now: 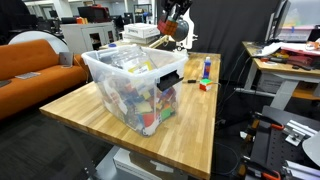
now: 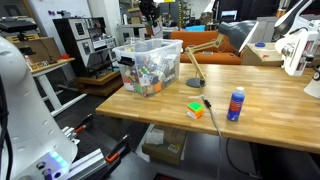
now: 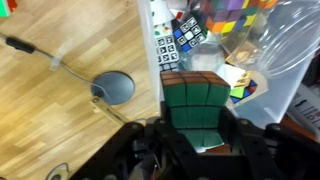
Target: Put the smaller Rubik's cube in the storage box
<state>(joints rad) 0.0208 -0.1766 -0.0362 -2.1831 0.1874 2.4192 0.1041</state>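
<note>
The smaller Rubik's cube still hangs high above the storage box's rim. Next, my gripper turns and lowers into the storage box's open top (image 1: 158,65) (image 3: 208,42) to release it.
My gripper (image 3: 198,148) is shut on the smaller Rubik's cube (image 3: 195,105), which shows a green face in a dark frame between the jaws in the wrist view. The storage box (image 1: 100,60) is a large clear tub full of colourful toys and puzzle cubes on the wooden table. It also shows in another exterior view (image 2: 125,50) and in the wrist view (image 3: 285,50). The gripper (image 1: 175,28) hangs high above the far end of the box in both exterior views (image 2: 150,14). In the wrist view the held cube hovers over the box's rim.
A desk lamp with a round grey base (image 3: 115,88) stands on the table beside the box (image 2: 195,82). A small colourful cube (image 2: 195,110) and a blue-and-white bottle (image 2: 236,103) stand further along the table.
</note>
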